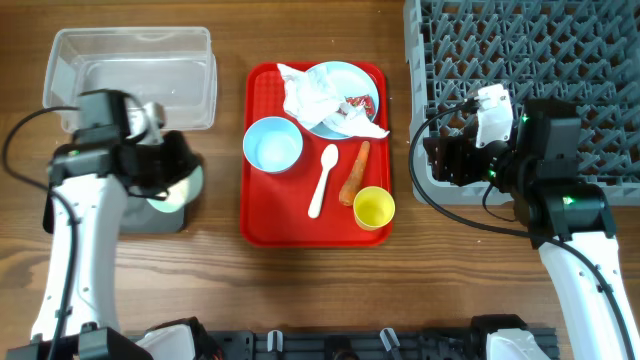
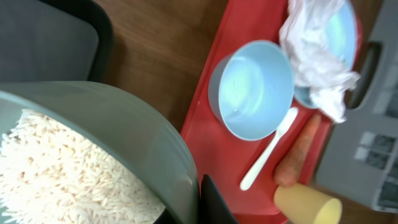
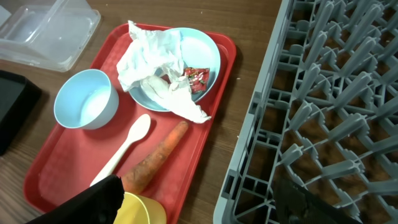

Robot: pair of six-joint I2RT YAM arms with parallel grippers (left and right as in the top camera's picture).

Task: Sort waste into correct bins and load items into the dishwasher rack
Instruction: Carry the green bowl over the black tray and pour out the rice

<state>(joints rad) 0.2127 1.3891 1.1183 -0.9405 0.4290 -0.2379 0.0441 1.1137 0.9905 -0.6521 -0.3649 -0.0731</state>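
Note:
Rice fills the bowl, so next my left gripper will turn to pour it over the black tray (image 1: 150, 220). Then my left gripper will cross over and release the bowl on the red tray's bare near corner (image 1: 272, 206).
My left gripper (image 1: 163, 168) is shut on the rim of the pale-green bowl (image 1: 185, 190) and holds it tilted over the black tray (image 1: 150, 220). The bowl (image 2: 112, 118) is full of white rice (image 2: 56, 168). On the red serving tray lie the light-blue bowl (image 1: 272, 145), the white spoon (image 1: 323, 180), the carrot (image 1: 355, 172), the yellow cup (image 1: 373, 207) and the light-blue plate (image 1: 352, 80). The plate carries the crumpled napkin (image 1: 312, 95) and the red-and-white wrapper (image 1: 357, 103). My right gripper (image 1: 442, 157) is open and empty over the left edge of the grey rack (image 1: 520, 40). No nut-like lump shows.
The clear tub (image 1: 130, 70) stands at the back left, just behind the black tray. The red serving tray (image 1: 262, 215) lies in the middle. A strip of bare wood separates it from the rack (image 3: 323, 93) on the right.

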